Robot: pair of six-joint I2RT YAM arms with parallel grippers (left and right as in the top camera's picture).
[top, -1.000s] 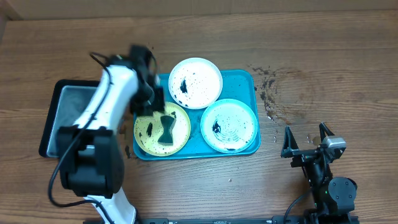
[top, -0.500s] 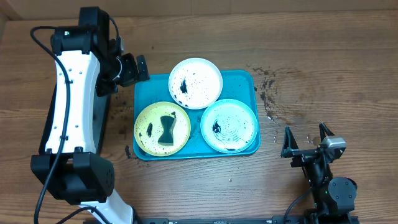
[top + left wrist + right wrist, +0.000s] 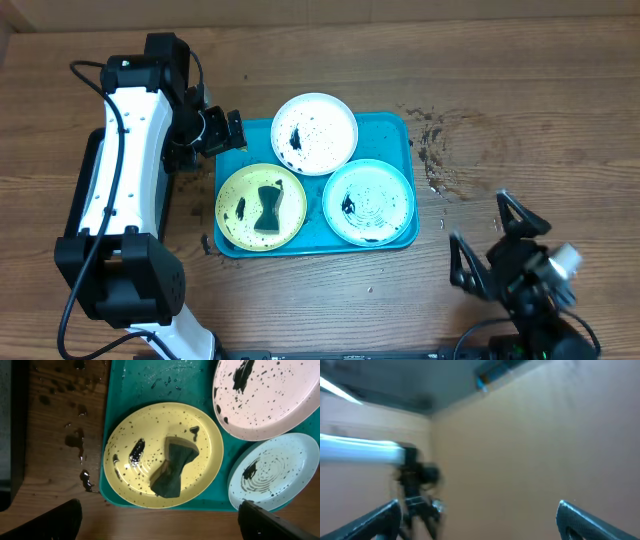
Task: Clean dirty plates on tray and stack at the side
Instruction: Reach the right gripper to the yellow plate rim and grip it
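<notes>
My right gripper will next swing outward over the mint plate, turn downward and go down onto the yellow-green (image 3: 240, 190) rim, since bare tray lies between the two plates.
Three dirty plates lie on the turquoise tray (image 3: 392, 128): white (image 3: 314, 133) at the back, yellow-green (image 3: 240, 190) front left, mint (image 3: 368, 201) front right. A dark sponge (image 3: 267, 208) rests on the yellow-green plate. My left gripper (image 3: 222, 133) hangs open and empty over the tray's back left corner. From the left wrist view I look down on the yellow-green plate (image 3: 145, 425), the sponge (image 3: 172, 467), the white plate (image 3: 270, 395) and the mint plate (image 3: 285, 472), with the left gripper (image 3: 162, 522) wide open. My right gripper (image 3: 488, 240) is open and empty, front right of the tray.
A black tray (image 3: 85, 190) lies left of the turquoise one, mostly under my left arm. Black dirt specks (image 3: 435, 150) mark the table right of the tray. Water drops (image 3: 75, 440) sit on the wood left of it. The right wrist view is blurred, facing a wall.
My left gripper let go of the sponge on the yellow-green plate, opened and drew back to the tray's back left. The right arm has lifted and tilted from its rest pose.
</notes>
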